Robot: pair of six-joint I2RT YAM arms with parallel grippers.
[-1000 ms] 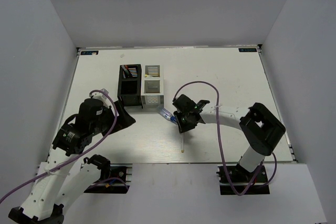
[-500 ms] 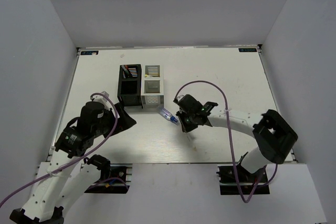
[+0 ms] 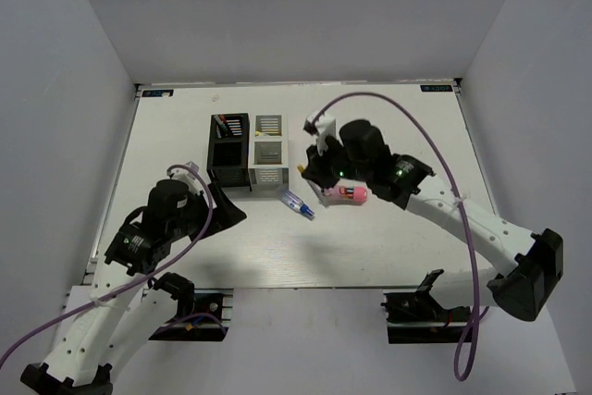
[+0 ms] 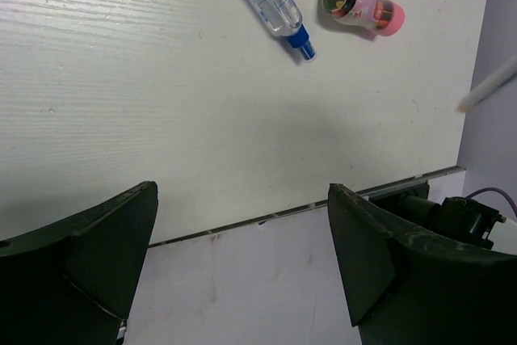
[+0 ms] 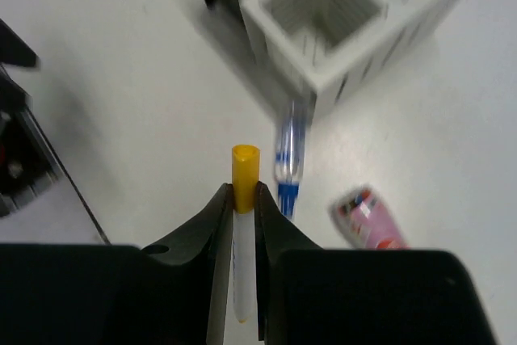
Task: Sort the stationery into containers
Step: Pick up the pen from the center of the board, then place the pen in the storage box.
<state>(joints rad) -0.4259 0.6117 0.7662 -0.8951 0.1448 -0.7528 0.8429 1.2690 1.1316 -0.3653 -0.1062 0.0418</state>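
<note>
I will first move my right gripper outward over the far cell of the white-grey organizer to lower the pen into it, because yellow like the pen's end shows there.
My right gripper [image 5: 245,193] is shut on a thin white pen with a yellow end [image 5: 245,169] and holds it in the air. In the top view the right gripper [image 3: 313,171] hovers just right of the white-grey organizer [image 3: 268,151]. The black organizer [image 3: 228,153] adjoins it on the left, with pens in its back cell. A blue-clear bottle [image 3: 298,203] and a stubby pink cylinder [image 3: 344,194] lie on the table in front of the boxes. Both also show in the left wrist view: the bottle [image 4: 272,2] and the cylinder [image 4: 363,6]. My left gripper [image 3: 227,210] is open and empty, low over the front left.
In the right wrist view the white-grey organizer [image 5: 339,22] lies ahead and below, its near cell open, with the blue-clear bottle [image 5: 288,151] and the pink cylinder [image 5: 367,220] beneath the gripper. The table's front edge [image 4: 266,217] runs under the left gripper. Grey walls enclose the table.
My right gripper has lifted the yellow-ended pen off the table and carried it back toward the white-grey organizer. The pink cylinder is now uncovered. The left arm has barely moved.
</note>
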